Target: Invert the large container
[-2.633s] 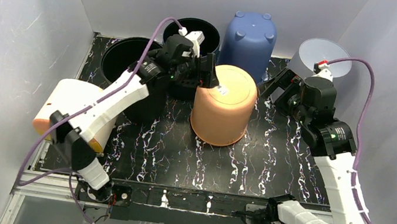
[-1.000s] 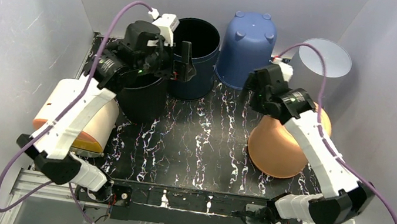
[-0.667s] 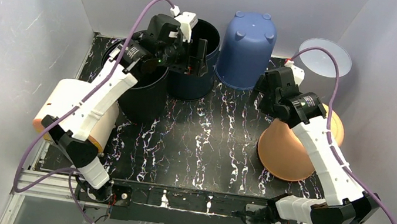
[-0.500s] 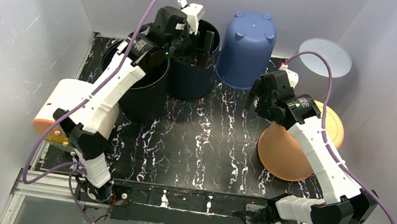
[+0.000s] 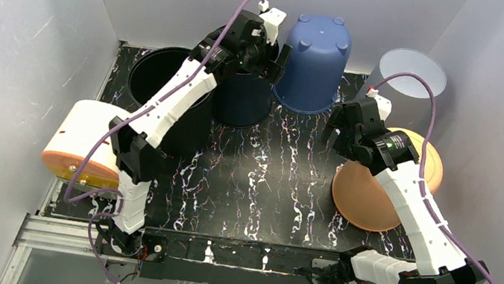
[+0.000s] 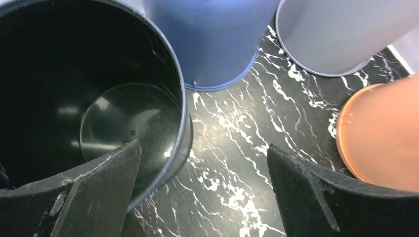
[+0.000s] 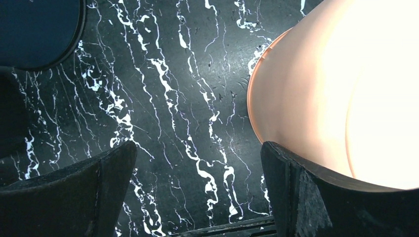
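Observation:
My left gripper will next lower its open fingers astride the navy container's rim (image 6: pixel 174 157), which runs between them below the gripper, and close on it.
Two containers stand upright at the back left: a wide black one (image 5: pixel 158 71) and a dark navy one (image 5: pixel 244 99) beside it. I cannot tell which is the large container. My left gripper (image 5: pixel 276 61) hangs open above the navy container's right rim. In the left wrist view that rim (image 6: pixel 184 123) runs between my fingers, with the left gripper (image 6: pixel 205 192) holding nothing. My right gripper (image 5: pixel 336 128) is open over bare table, just left of an upturned orange container (image 5: pixel 377 194). In the right wrist view the right gripper (image 7: pixel 197 192) is empty and the orange container (image 7: pixel 336 98) is at right.
An upturned blue container (image 5: pixel 315 61) and an upturned grey one (image 5: pixel 410 71) stand at the back, and both show in the left wrist view as blue (image 6: pixel 212 39) and grey (image 6: pixel 341 34). An orange-and-white container (image 5: pixel 78 150) lies on its side at left. White walls close in three sides.
My left arm swung right and back, from over the black container to the navy one's right rim. My right gripper drew away from the blue container. The orange container shifted well to the right.

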